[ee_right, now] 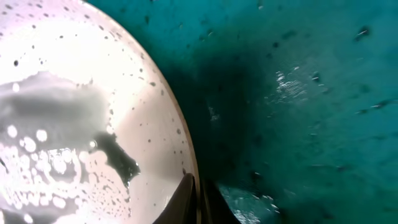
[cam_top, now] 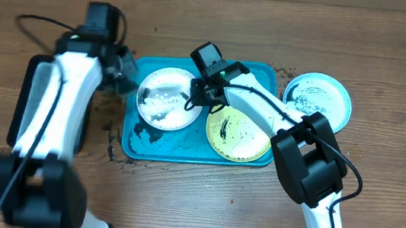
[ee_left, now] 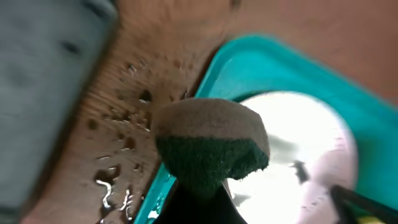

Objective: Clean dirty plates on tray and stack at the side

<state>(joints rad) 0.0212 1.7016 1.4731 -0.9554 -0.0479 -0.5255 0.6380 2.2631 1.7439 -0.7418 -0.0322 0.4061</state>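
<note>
My right gripper should rise, then lower its plate onto the light blue plate (cam_top: 317,99), to its right in the overhead view, and release.
The white-rimmed plate (cam_top: 166,98) lies on the left of the turquoise tray (cam_top: 261,78), with foam and water on it. My right gripper (cam_top: 194,98) is shut on its right rim; in the right wrist view the fingers (ee_right: 198,199) pinch the edge of the plate (ee_right: 74,124) over the tray (ee_right: 298,93). The yellow-green plate (cam_top: 237,133) lies on the tray's right, smeared black. The light blue plate (cam_top: 317,99) sits on the table to the right of the tray. My left gripper (cam_top: 125,71) is shut on a brown-and-green sponge (ee_left: 210,146), held at the tray's left edge (ee_left: 217,74) beside the plate (ee_left: 298,162).
A black tray (cam_top: 32,102) lies at the far left under my left arm, blurred in the left wrist view (ee_left: 43,81). Water drops and dark crumbs (cam_top: 112,138) are scattered on the wooden table by the turquoise tray's left edge.
</note>
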